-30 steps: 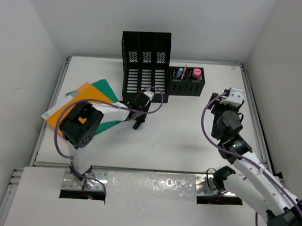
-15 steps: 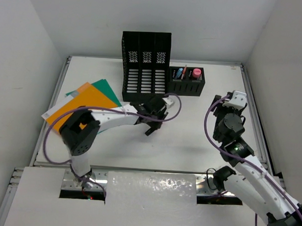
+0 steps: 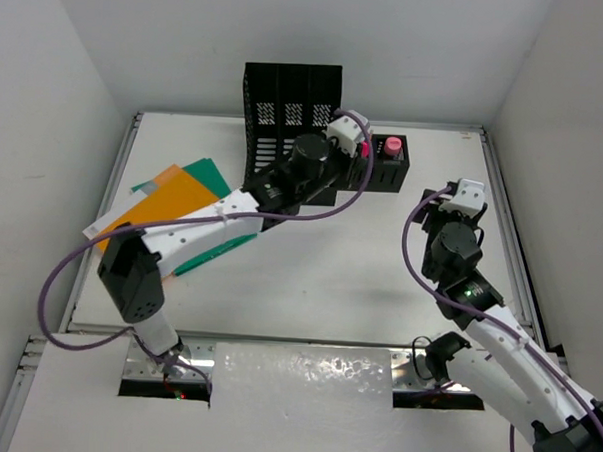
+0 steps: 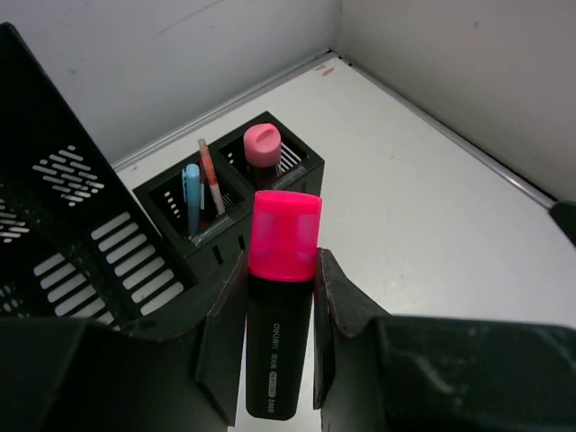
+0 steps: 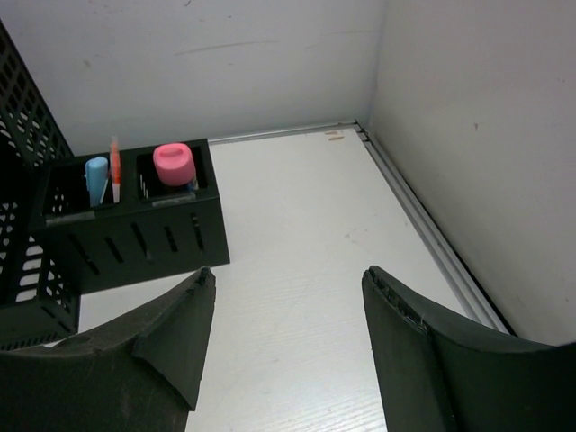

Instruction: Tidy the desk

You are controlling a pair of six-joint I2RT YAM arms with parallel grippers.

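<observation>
My left gripper moves outward next and lowers the highlighter to release it among pens. The pen holder's section holding the blue pen lies below and outward.
The white desk carries a black two-compartment pen holder at the back. My left gripper is shut on a black highlighter with a pink cap and holds it upright, above and just in front of the pen holder. The holder's right compartment holds a small pink-capped bottle; its left one holds a blue pen and an orange pen. My right gripper is open and empty above bare desk, to the right of the holder.
A tall black slotted file holder stands left of the pen holder, under my left forearm. Orange and green folders with white sheets lie fanned at the desk's left. A metal rail and walls bound the right and back.
My left arm has swung from the desk's middle up and to the right, carrying the highlighter to the pen holder. The right arm has barely moved.
</observation>
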